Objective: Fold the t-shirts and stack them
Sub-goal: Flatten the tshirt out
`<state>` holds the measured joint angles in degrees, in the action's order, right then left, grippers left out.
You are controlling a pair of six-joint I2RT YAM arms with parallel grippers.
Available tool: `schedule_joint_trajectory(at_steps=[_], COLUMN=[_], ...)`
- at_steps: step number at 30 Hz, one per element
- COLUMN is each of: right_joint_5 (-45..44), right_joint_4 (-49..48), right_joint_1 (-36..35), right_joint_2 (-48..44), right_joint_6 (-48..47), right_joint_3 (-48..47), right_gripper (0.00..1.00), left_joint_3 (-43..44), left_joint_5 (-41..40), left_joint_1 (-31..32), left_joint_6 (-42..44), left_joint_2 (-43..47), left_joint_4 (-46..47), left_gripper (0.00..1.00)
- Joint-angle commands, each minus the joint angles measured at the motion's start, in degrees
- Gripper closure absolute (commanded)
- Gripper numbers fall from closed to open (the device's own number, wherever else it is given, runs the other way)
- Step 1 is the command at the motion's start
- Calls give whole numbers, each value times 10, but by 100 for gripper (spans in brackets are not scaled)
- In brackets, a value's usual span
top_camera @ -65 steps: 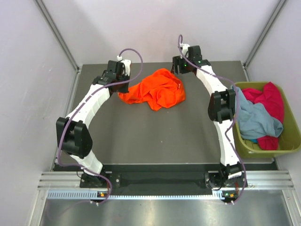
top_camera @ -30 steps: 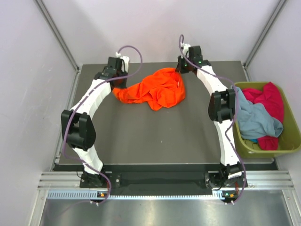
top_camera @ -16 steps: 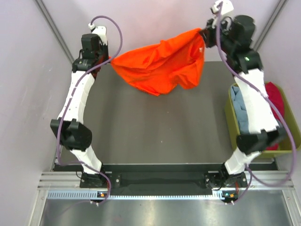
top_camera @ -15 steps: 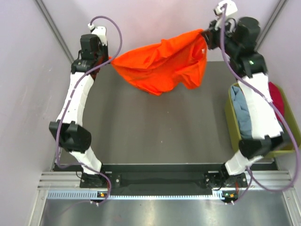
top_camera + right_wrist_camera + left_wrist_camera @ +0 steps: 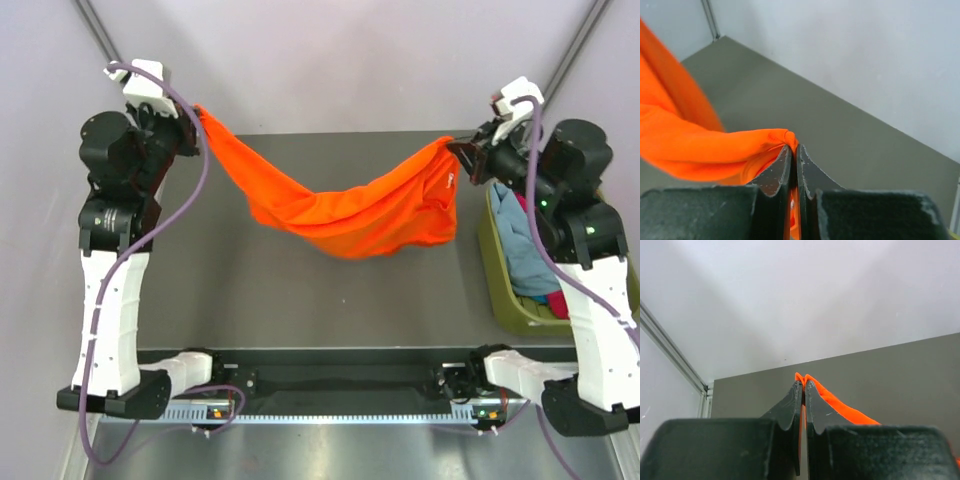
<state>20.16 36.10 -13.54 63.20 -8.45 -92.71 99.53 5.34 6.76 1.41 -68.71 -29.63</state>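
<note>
I should tilt the fingers of my left gripper down next, lower it to the grey tabletop below and let go of the orange corner there, because the shirt is hanging in the air.
A bright orange t-shirt (image 5: 340, 205) hangs in the air above the grey table (image 5: 300, 290), stretched between both arms and sagging in the middle. My left gripper (image 5: 196, 110) is shut on its upper left corner; the wrist view shows orange cloth (image 5: 840, 407) pinched between the black fingers (image 5: 790, 402). My right gripper (image 5: 458, 150) is shut on the shirt's right corner, and orange fabric (image 5: 715, 150) bunches beside its fingers (image 5: 777, 167). A grey-blue t-shirt (image 5: 522, 250) and a magenta-red one (image 5: 552, 298) lie in the bin, partly hidden by my right arm.
An olive-green plastic bin (image 5: 500, 300) stands at the table's right edge, under my right arm. Pale walls with metal corner rails enclose the table at the back and on both sides. An aluminium rail (image 5: 330, 400) carries the arm bases at the near edge.
Both arms have lifted the orange shirt off the table and pulled apart. The shirt went from a crumpled heap to a band stretched and sagging between the two grippers.
</note>
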Motion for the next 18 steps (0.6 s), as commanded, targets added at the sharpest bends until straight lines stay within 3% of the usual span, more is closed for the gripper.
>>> schedule_joint_trajectory(at_steps=[1,8,14,15,16,17,18], right_joint_5=[-11,15,-24,-30,-43,-50,-54], right_joint_4=[-39,-80,-137,-140,-142,-140,-135], right_joint_1=[27,29,29,29,29,29,29], right_joint_2=[-26,88,224,243,265,304,321], right_joint_6=[35,63,70,65,60,54,48], right_joint_3=[-26,56,116,116,109,102,91], right_gripper=[100,100,100,100,100,100,100], left_joint_3=[-3,-66,-87,-67,-44,25,76], left_joint_5=[4,-19,11,12,21,25,13], left_joint_1=[-1,-1,-1,-2,-1,-2,-3], left_joint_6=[-3,-37,-46,-48,-47,-49,-56], left_joint_2=[-13,-104,-262,-329,-367,-406,-485], left_joint_4=[30,-49,-57,-63,-73,-89,-160], left_gripper=[97,98,95,91,77,54,46])
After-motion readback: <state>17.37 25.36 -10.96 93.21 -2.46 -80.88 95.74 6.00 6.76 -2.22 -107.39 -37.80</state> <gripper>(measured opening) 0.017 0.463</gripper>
